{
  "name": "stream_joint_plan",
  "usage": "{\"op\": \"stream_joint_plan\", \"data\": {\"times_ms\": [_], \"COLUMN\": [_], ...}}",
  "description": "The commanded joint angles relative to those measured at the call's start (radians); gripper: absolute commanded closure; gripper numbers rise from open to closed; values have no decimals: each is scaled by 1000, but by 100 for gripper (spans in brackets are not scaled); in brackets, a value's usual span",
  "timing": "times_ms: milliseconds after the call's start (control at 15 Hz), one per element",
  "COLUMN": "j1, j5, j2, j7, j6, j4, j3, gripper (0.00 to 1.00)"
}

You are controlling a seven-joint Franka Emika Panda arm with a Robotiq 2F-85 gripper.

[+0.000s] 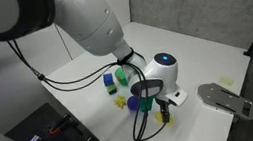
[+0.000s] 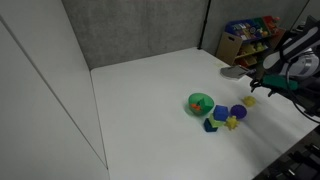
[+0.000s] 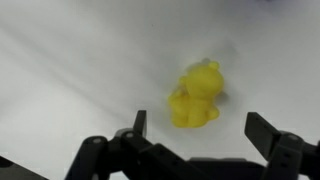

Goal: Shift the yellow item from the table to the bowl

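Observation:
The robot's gripper should go down with its fingers spread around the body of the yellow toy figure (image 3: 197, 97) and close, because it lies below, framed between the fingers.
The yellow item (image 3: 196, 95) is a small yellow toy figure lying on the white table (image 3: 70, 70). In an exterior view it lies near the table's right end (image 2: 250, 100). My gripper (image 3: 200, 128) is open, with both fingers spread just in front of the toy and not touching it. In exterior view 1 the gripper (image 2: 262, 88) (image 1: 163, 109) hangs low over the toy; in exterior view 2 it is to the right of the toy. The green bowl (image 2: 200, 103) stands further left on the table with something red inside it.
Between bowl and toy lie blue blocks (image 2: 221, 113), a purple piece (image 2: 238, 110) and a second small yellow piece (image 2: 232, 122). A grey plate-like object (image 1: 224, 98) lies near the table edge. A shelf with coloured packs (image 2: 245, 35) stands behind.

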Motion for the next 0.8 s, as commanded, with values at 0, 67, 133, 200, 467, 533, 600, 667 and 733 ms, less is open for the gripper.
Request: {"op": "stream_joint_plan", "data": {"times_ms": [0, 67, 133, 200, 467, 533, 600, 667, 733], "j1": [-11, -10, -12, -14, -31, -34, -37, -37, -40], "j5": [14, 15, 17, 18, 35, 40, 45, 48, 50], "j2": [75, 94, 109, 126, 178, 189, 198, 207, 215], "j7": [27, 33, 35, 35, 20, 15, 13, 12, 9], "j6": [9, 11, 10, 11, 10, 14, 12, 12, 13], "j4": [73, 87, 99, 112, 160, 168, 177, 186, 193], "j3": [11, 11, 15, 19, 52, 60, 66, 69, 73], "gripper": [0, 0, 0, 0, 0, 0, 0, 0, 0]}}
